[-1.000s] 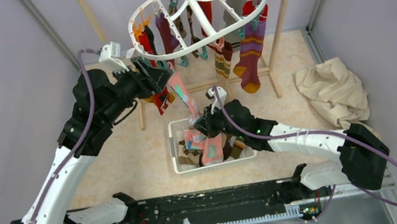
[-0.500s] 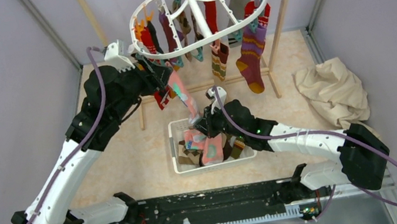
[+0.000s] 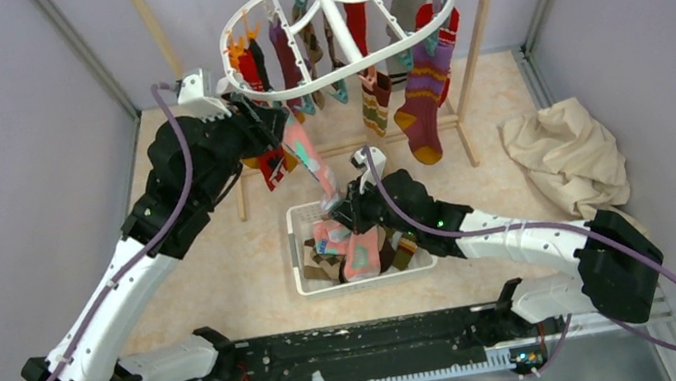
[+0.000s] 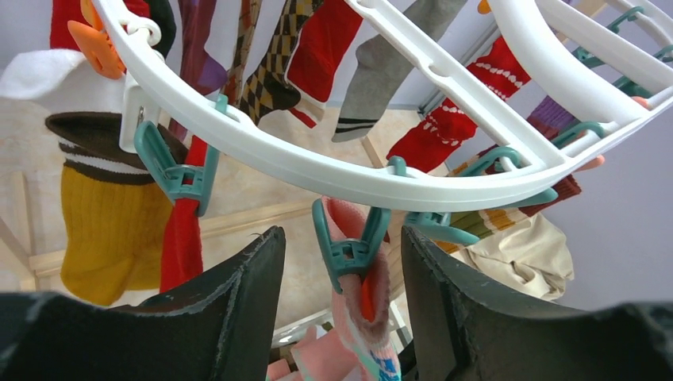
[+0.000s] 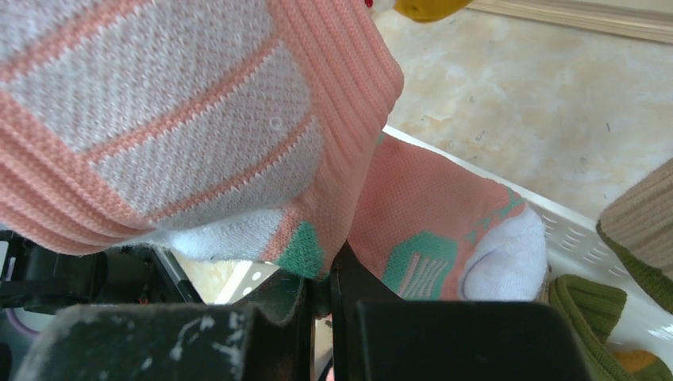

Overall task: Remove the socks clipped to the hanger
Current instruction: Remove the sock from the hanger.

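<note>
The pink sock will next move away from the teal clip and down over the white slotted basket in my right gripper, which will then release it, since loose socks are already inside.
The white oval hanger [image 3: 335,11] hangs at the back with several socks clipped to it. A pink sock [image 3: 307,160] hangs from a teal clip [image 4: 350,248] on the hanger's near rim [image 4: 333,171]. My left gripper [image 4: 343,262] is open, one finger on each side of that clip, not touching it. My right gripper [image 3: 345,208] is shut on the lower end of the pink sock [image 5: 198,127], just above the basket. A red sock [image 4: 184,238] hangs from a second teal clip to the left.
A white slotted basket [image 3: 296,219] on the floor holds several loose socks. A wooden pole rack [image 3: 481,22] carries the hanger. A beige cloth [image 3: 566,151] lies at the right. Purple walls close in on both sides.
My left arm sank a little and moved right toward the hanger's near rim. The hanger swung a little. My right gripper kept its hold on the pink sock.
</note>
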Robot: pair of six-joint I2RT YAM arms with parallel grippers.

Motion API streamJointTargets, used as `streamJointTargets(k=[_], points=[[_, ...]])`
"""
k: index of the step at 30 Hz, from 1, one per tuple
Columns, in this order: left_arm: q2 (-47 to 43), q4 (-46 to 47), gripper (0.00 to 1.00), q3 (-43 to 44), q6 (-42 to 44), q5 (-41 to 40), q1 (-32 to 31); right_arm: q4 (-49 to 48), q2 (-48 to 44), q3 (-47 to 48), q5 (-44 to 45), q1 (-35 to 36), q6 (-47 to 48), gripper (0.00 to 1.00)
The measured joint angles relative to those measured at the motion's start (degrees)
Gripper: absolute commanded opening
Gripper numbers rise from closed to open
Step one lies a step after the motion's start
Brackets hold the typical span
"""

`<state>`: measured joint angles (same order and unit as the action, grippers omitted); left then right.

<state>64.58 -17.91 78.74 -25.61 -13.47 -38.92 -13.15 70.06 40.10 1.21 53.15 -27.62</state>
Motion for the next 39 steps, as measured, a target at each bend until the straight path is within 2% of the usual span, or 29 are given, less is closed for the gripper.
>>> streamJointTargets(k=[12,19,26,34,39], points=[[-0.5,6.2,0.58,-4.3,1.5,-1.2,-0.1,-1.0,0.2,-0.4,-0.4,0.0,-0.1,0.00],[-0.7,9.0,0.61,-4.6,1.7,-1.8,-0.9,-1.8,0.2,-1.5,-0.4,0.0,-0.5,0.00],[-1.0,10.1,0.59,-4.7,1.9,-3.1,-1.9,-2.0,0.3,-1.5,-0.4,0.0,-0.7,0.00],[-1.0,10.1,0.44,-4.7,2.2,-4.4,-2.2,-2.0,0.3,-1.5,-0.4,0.0,-0.7,0.00],[-0.5,9.9,0.39,-4.7,2.4,-5.2,-2.4,-2.1,0.9,-1.5,-0.5,0.0,-0.6,0.00]])
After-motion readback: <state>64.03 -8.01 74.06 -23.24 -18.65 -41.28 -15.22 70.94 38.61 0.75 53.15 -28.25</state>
